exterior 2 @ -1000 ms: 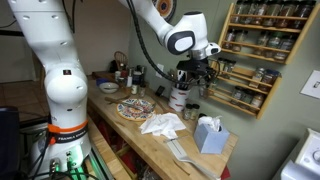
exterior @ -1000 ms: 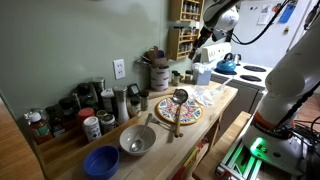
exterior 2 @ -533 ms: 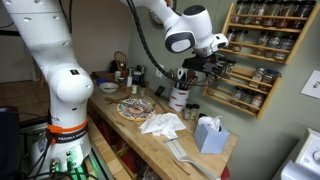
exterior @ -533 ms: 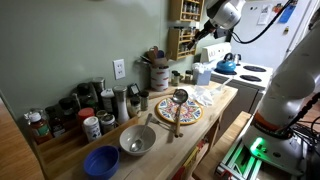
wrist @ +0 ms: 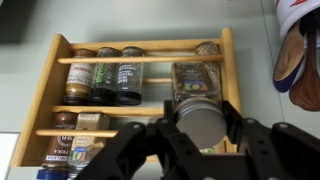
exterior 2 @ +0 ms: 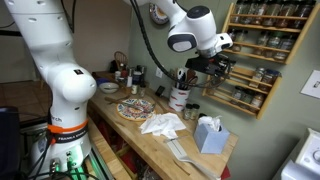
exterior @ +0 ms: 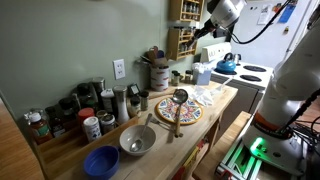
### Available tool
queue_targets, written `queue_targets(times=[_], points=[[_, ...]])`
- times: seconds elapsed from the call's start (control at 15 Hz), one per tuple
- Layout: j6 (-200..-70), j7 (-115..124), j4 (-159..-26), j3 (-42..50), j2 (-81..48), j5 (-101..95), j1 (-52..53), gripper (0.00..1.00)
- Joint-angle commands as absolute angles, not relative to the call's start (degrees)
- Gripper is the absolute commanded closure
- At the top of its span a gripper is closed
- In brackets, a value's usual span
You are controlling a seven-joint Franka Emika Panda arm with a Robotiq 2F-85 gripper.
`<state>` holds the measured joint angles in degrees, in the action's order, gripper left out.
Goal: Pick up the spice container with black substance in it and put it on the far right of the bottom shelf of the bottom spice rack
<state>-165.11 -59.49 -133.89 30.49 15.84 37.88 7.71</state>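
Next, my gripper carries the spice container (wrist: 200, 127) outward and down into the gap on the bottom shelf and releases it, since jars there leave open room.
My gripper (wrist: 199, 112) is shut on a spice container (wrist: 200, 127). Its silver lid faces the wrist camera and its dark body points away. In both exterior views the gripper (exterior 2: 218, 68) (exterior: 205, 30) hangs in the air just in front of the wall racks. The bottom spice rack (exterior 2: 246, 92) is the lower of two brown wooden racks, and its bottom shelf (exterior 2: 238, 105) lies below the gripper. A wooden rack (wrist: 58, 85) with several jars fills the wrist view; which rack it is I cannot tell.
The upper rack (exterior 2: 262, 28) hangs above. On the counter stand a utensil crock (exterior 2: 179, 99), a patterned plate (exterior 2: 135, 109), a crumpled cloth (exterior 2: 161, 124) and a tissue box (exterior 2: 208, 133). Bowls (exterior: 137, 139) and jars (exterior: 92, 105) line the counter, with a blue kettle (exterior: 226, 64) beyond.
My gripper has risen from above the utensil crock and moved toward the wall racks, still holding the spice container.
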Motion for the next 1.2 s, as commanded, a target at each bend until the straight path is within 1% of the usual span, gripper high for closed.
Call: queue_targets(times=[0.0, 0.13, 0.2, 0.67, 1.13], points=[[-165.11, -59.49, -133.89, 30.46, 15.81, 37.88, 7.71, 0.51], [-165.11, -59.49, -133.89, 30.45, 15.8, 37.88, 7.7, 0.51], [-165.11, -59.49, -133.89, 30.44, 15.8, 37.88, 7.7, 0.76], [-163.98, -62.19, -131.14, 31.67, 13.91, 39.2, 9.67, 0.76], [-161.92, -65.37, -126.6, 33.87, 9.29, 42.04, 11.86, 0.76]])
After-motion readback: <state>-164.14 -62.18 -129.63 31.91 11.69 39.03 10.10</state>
